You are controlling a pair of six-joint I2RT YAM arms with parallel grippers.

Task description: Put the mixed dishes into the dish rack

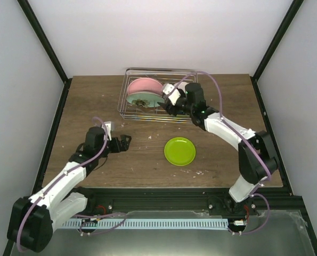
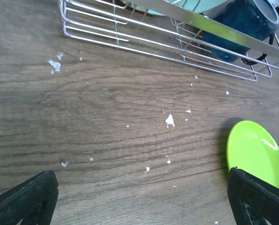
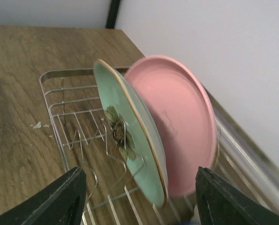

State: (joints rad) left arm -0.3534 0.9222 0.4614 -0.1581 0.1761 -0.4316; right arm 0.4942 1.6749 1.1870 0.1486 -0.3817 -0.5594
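Note:
To get the yellow-lime plate outside the rack by its nearest rim (image 1: 166, 152) (image 2: 230, 152), my left gripper should lower and shift across the table toward it first.
The silver wire dish rack (image 1: 130, 109) stands at the back middle of the table. The pink plate (image 1: 143, 84) and the mint-green flower plate (image 1: 142, 100) stand on edge in it, side by side; in the right wrist view the mint plate (image 3: 130, 136) leans in front of the pink one (image 3: 177, 122). The dark blue mug (image 2: 242, 23) sits inside the rack (image 2: 130, 37). The yellow-lime plate (image 1: 179, 151) lies flat on the table, also in the left wrist view (image 2: 254, 152). My right gripper (image 1: 167, 104) is open and empty over the rack, facing the plates (image 3: 141, 197). My left gripper (image 1: 125, 143) is open and empty, low over the table left of the lime plate (image 2: 144, 201). The white bowl is partly visible in the rack, behind my right gripper.
White crumbs (image 2: 169, 121) are scattered on the wood table (image 1: 94, 101). Dark frame posts and white walls enclose the table on three sides. The right arm (image 1: 233, 133) stretches from the near right to the rack.

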